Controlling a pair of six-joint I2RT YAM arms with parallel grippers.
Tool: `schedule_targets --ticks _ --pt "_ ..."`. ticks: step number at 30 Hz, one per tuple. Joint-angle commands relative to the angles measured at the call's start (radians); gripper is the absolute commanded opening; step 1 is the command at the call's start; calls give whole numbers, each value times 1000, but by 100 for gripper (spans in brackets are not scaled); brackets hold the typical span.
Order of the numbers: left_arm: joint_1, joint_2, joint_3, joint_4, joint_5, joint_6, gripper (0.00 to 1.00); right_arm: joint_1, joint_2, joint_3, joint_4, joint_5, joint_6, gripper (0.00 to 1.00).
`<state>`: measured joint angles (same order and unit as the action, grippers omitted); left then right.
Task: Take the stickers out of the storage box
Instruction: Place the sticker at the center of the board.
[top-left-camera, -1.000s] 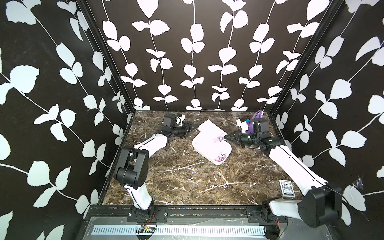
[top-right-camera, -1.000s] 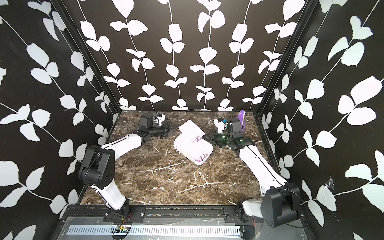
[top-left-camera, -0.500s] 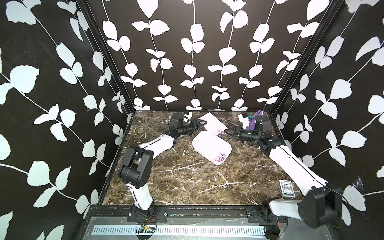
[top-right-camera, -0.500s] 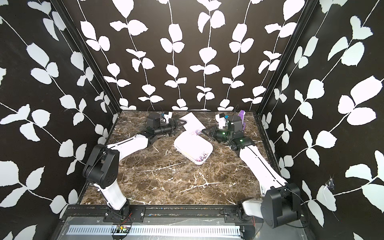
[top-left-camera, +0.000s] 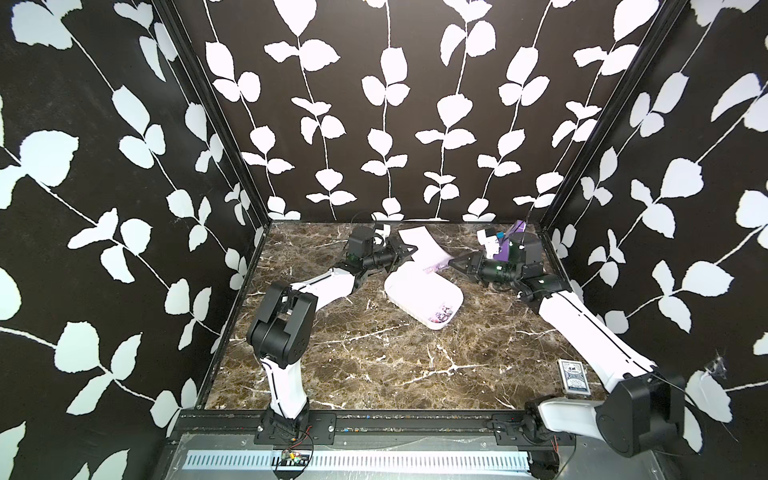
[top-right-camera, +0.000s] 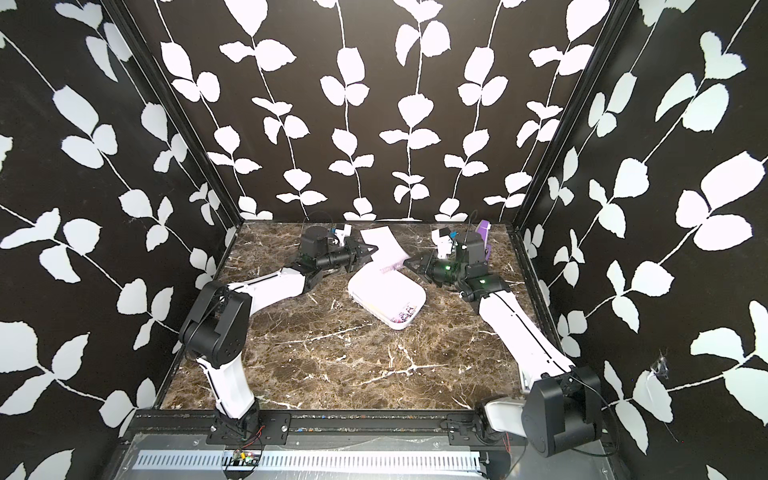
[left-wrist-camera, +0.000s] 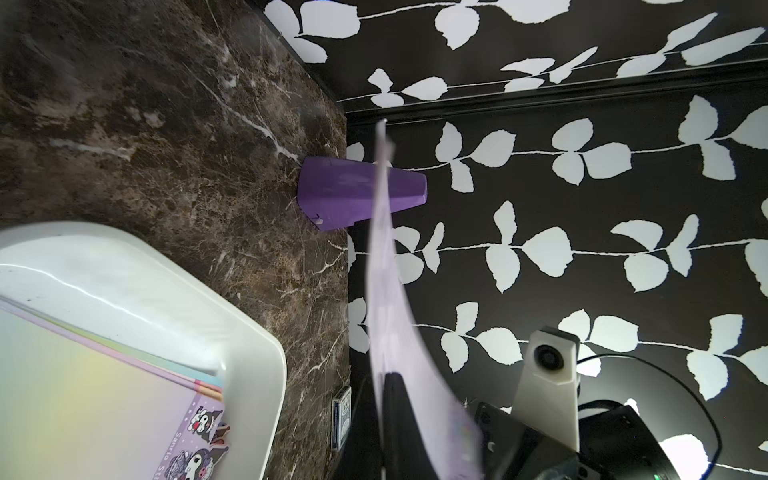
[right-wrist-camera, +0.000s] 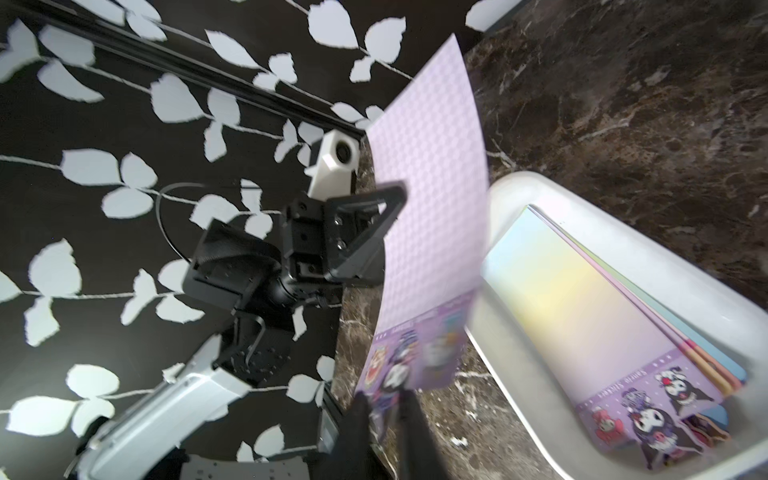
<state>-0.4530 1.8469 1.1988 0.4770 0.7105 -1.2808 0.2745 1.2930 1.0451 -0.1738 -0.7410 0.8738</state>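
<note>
My left gripper moves away from the open right gripper next, lowers the sheet (top-left-camera: 419, 245) and releases it on the bare tabletop beside the white storage box.
A lilac sticker sheet (top-left-camera: 419, 245) (top-right-camera: 382, 245) hangs in the air at the back of the table, between both grippers. My left gripper (top-left-camera: 413, 251) (left-wrist-camera: 388, 376) is shut on the sheet's long edge (right-wrist-camera: 432, 208). My right gripper (top-left-camera: 453, 262) (right-wrist-camera: 384, 399) is open, its fingers parted around the cartoon end of the sheet. The white storage box (top-left-camera: 432, 326) (top-right-camera: 397, 326) lies just in front of them. Several more stickers (right-wrist-camera: 582, 311) (left-wrist-camera: 104, 395) are stacked inside it.
A purple wedge (top-left-camera: 515, 232) (left-wrist-camera: 349, 195) stands in the back right corner, behind the right arm. A blue playing card box (top-left-camera: 573, 376) lies near the right wall at the front. Black leaf-patterned walls close in three sides.
The left gripper moved in toward the sheet and shut on its edge. The right gripper, shut on the sheet's end before, has parted its jaws. The sheet rose clear of the box.
</note>
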Motion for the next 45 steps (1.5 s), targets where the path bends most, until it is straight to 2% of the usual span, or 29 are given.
schedule_targets --ticks 1,2,3,6,8,12,16,19,22,25,26,28,30,31,32,38,42,45 --pt "72 -68 43 -145 44 123 0 -1 -36 -42 -109 15 -98 41" --pt "101 -92 45 -214 44 175 0 -1 -42 -58 -122 22 -108 49" --pt "135 -115 45 -285 41 222 0 -2 -47 -75 -127 27 -116 51" --pt "254 -161 35 -421 36 319 0 -3 -50 -110 -127 18 -130 53" --pt "335 -166 20 -449 50 353 0 -3 -48 -131 -119 3 -130 54" --pt "476 -132 -3 -477 88 391 0 -2 -54 -156 -121 -3 -142 54" --pt "583 -31 23 -573 62 493 0 -3 -76 -182 -129 15 -156 58" --pt "621 45 50 -595 36 532 0 -3 -78 -183 -159 9 -186 47" --pt "628 114 96 -624 -16 576 0 -3 -82 -181 -191 16 -213 46" --pt "628 180 144 -642 -8 597 3 -3 -92 -184 -212 27 -223 46" --pt "629 189 150 -638 -13 604 6 -3 -96 -183 -221 33 -228 46" --pt "628 193 155 -650 -32 619 22 -3 -102 -183 -236 41 -234 46" --pt "628 185 160 -673 -35 641 71 -3 -103 -181 -249 50 -242 46" --pt "629 176 162 -685 -35 653 89 -3 -103 -180 -254 52 -244 46" --pt "628 163 167 -703 -43 671 99 -2 -103 -180 -255 52 -244 46" --pt "630 82 245 -859 -99 755 99 -3 -62 -115 -365 95 -331 47" --pt "622 -87 244 -954 -283 832 99 2 -22 -27 -471 147 -412 47" --pt "599 -229 201 -951 -367 917 99 15 17 37 -538 213 -468 48"
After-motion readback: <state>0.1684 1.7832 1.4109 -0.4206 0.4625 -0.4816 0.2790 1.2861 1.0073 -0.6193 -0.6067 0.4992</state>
